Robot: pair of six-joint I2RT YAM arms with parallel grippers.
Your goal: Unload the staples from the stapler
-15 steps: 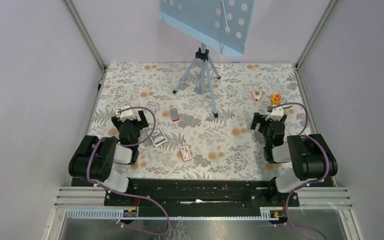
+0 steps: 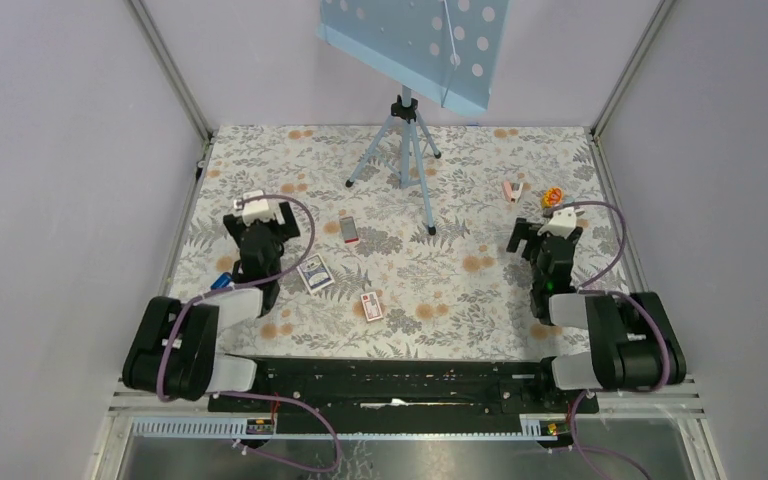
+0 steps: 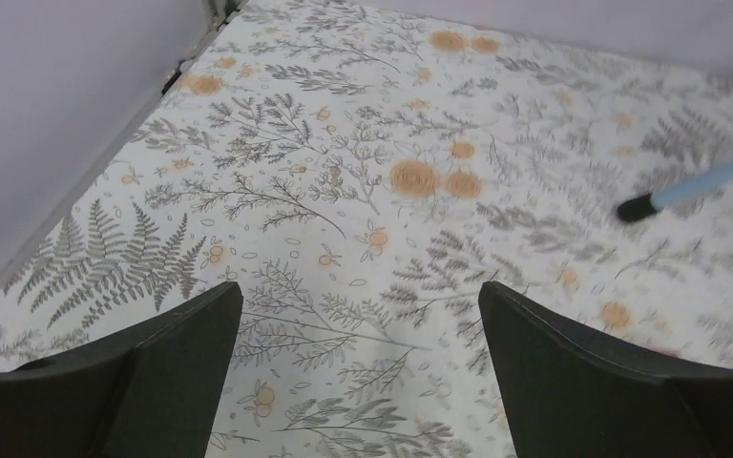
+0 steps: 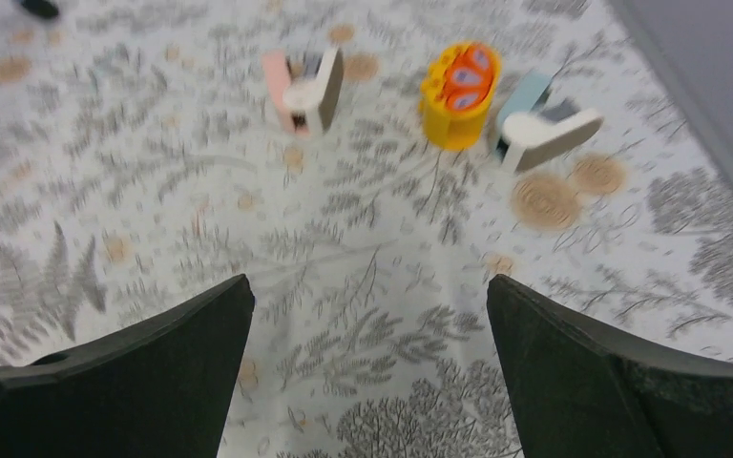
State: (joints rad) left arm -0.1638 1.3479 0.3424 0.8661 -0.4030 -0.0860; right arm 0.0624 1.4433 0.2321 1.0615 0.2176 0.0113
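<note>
My right gripper lowers outward and toward the right in the wrist view onto the light-blue stapler's white arm [image 4: 557,138] next. The arm lies that way below my fingers.
The pale-pink stapler [image 2: 511,190] lies at the far right of the flowered table; in the right wrist view it [image 4: 301,91] shows ahead and a little left of the fingers, its lid hinged open. No staple strip shows in any view. My right gripper [image 2: 543,232] [image 4: 367,281] is open and empty, a short way in front of the stapler and apart from it. My left gripper [image 2: 260,218] [image 3: 357,286] is open and empty over bare cloth on the left side, far from the stapler.
A yellow-orange toy [image 4: 458,91] and a light-blue stapler [image 4: 539,129] sit right of the pink one. Two red-and-white boxes [image 2: 349,231] [image 2: 371,305] and a blue patterned box [image 2: 315,274] lie mid-table. A tripod [image 2: 405,150] with a blue perforated board [image 2: 415,40] stands at the back; one foot [image 3: 639,207] shows in the left wrist view.
Both arms have risen a little, the left more than the right. The right gripper has come nearer the stapler. Both grippers stay open and empty.
</note>
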